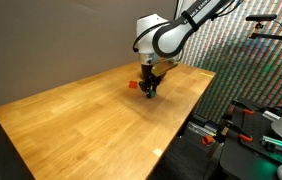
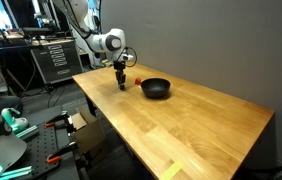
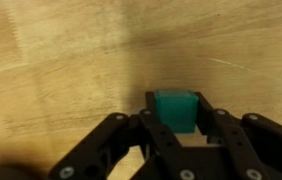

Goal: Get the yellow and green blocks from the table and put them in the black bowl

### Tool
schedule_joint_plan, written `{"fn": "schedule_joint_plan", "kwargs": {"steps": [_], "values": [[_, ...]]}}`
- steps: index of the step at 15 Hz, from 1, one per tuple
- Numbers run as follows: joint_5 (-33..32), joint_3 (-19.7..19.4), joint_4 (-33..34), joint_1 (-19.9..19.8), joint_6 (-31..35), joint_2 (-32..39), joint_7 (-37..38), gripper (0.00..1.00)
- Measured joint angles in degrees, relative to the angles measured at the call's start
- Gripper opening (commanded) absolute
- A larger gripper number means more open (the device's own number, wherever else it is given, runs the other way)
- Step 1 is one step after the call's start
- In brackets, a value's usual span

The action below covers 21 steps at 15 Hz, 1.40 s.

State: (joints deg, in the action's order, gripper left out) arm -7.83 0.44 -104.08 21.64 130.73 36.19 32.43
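The green block is low and the black bowl's rim is higher, so I should lift my gripper, move it over the open middle of the bowl and let go of the block.
The green block (image 3: pixel 175 108) sits between my gripper's (image 3: pixel 177 118) two black fingers, which press against its sides. In an exterior view the gripper (image 1: pixel 149 90) is low at the table (image 1: pixel 81 120), with the green block (image 1: pixel 150 94) at its tips. The red-orange block (image 1: pixel 134 84) lies on the wood just beside the gripper; it also shows in an exterior view (image 2: pixel 136 82). The glossy black bowl (image 2: pixel 156 88) stands on the table (image 2: pixel 191 130) a short way from the gripper (image 2: pixel 122 85). I cannot tell whether the green block touches the wood.
The table's edge (image 1: pixel 186 125) drops off near the gripper, with equipment and cables beyond it (image 1: pixel 261 130). A rack with gear (image 2: pixel 51 55) stands behind the arm. Yellow tape (image 2: pixel 173 171) marks the near table edge.
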Motion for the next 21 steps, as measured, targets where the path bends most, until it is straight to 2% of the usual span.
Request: {"fn": "schedule_joint_plan", "kwargs": {"steps": [2,5,9,12,16,17,19,21], "values": [[-4.28,-1.97,-0.31,1.90,-0.86,-0.79,2.81,0.15],[-13.71,-5.46,-0.23,4.15,-5.92,-3.88,7.52,0.15],[-27.43,-7.63,0.70,4.38,-12.81,-9.86,12.68,0.15],[-35.77,-7.56,2.45,3.03,-14.51,-10.97,15.56,0.15],[-36.88,-5.53,5.29,-2.09,-11.71,-8.55,16.62,0.15],[-36.71,-5.03,6.16,-3.45,-10.13,-7.36,16.65,0.65],[-35.48,-4.23,8.04,-5.78,-7.00,-4.39,16.57,0.73],[-33.01,-3.53,9.88,-7.52,-4.43,-1.17,16.18,0.88]]}}
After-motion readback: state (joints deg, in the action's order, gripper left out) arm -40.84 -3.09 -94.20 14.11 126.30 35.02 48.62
